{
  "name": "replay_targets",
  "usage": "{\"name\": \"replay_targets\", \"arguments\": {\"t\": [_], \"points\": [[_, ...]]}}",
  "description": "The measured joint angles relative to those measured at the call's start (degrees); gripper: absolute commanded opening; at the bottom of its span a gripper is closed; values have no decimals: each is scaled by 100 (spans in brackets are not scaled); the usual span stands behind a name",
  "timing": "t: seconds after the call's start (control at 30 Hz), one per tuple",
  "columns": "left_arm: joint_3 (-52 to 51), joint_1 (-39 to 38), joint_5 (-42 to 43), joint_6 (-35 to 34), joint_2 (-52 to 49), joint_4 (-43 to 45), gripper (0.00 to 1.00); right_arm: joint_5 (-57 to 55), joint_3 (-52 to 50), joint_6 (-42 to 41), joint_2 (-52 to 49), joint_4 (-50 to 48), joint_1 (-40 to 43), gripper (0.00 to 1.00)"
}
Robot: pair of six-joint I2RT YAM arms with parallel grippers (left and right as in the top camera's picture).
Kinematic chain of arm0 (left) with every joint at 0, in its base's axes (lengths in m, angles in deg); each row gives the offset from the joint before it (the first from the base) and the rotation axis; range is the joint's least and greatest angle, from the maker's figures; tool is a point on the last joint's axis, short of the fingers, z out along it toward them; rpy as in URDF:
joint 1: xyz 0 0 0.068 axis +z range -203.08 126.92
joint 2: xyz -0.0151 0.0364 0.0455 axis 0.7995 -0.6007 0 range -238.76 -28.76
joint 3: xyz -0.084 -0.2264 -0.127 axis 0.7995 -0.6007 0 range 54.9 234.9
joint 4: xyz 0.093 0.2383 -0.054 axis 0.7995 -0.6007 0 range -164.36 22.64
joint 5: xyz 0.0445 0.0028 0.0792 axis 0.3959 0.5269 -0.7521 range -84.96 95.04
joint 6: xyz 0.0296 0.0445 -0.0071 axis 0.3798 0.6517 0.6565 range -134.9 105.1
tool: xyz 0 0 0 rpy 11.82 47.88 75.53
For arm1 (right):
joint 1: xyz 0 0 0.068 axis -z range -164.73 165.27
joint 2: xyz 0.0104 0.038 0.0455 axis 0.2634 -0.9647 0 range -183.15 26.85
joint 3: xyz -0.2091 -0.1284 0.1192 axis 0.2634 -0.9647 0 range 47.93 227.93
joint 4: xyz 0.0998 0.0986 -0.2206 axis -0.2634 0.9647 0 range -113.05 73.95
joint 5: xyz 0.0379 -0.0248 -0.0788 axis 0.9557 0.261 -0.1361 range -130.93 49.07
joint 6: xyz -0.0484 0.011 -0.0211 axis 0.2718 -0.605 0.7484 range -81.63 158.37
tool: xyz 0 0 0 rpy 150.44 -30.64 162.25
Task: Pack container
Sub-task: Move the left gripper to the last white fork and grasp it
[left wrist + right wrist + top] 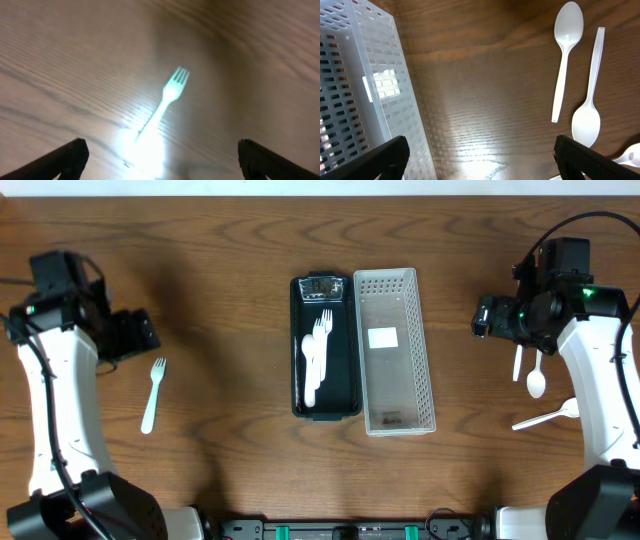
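Note:
Next I will lower my left gripper and turn its open fingers around the base of the white fork's head, as the fork lies below, slanted.
A black container sits mid-table with white forks lying in it. A white perforated basket stands against its right side and also shows in the right wrist view. One white fork lies on the table at the left, and in the left wrist view. My left gripper is open and empty above it. My right gripper is open and empty between the basket and the loose white spoons.
Three white spoons lie on the table at the right, one angled at the front. In the right wrist view a second spoon lies reversed beside the first. A clear item sits at the container's far end.

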Motion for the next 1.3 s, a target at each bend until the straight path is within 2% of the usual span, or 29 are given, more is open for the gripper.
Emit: {"name": "replay_targets", "arguments": {"t": [0.27, 0.73, 1.07, 1.13, 1.3], "points": [[-455, 133, 57, 542, -407, 345, 98, -109, 0, 2, 0, -184, 0, 96], [-457, 133, 136, 1093, -2197, 901, 98, -136, 0, 2, 0, -444, 0, 98], [-452, 133, 205, 1665, -2507, 1360, 99, -133, 0, 2, 0, -446, 0, 97], [-452, 136, 225, 1727, -2514, 1381, 93, -133, 0, 2, 0, -444, 0, 97], [-442, 140, 262, 1799, -2524, 1392, 67, -138, 0, 2, 0, -444, 0, 97]]}}
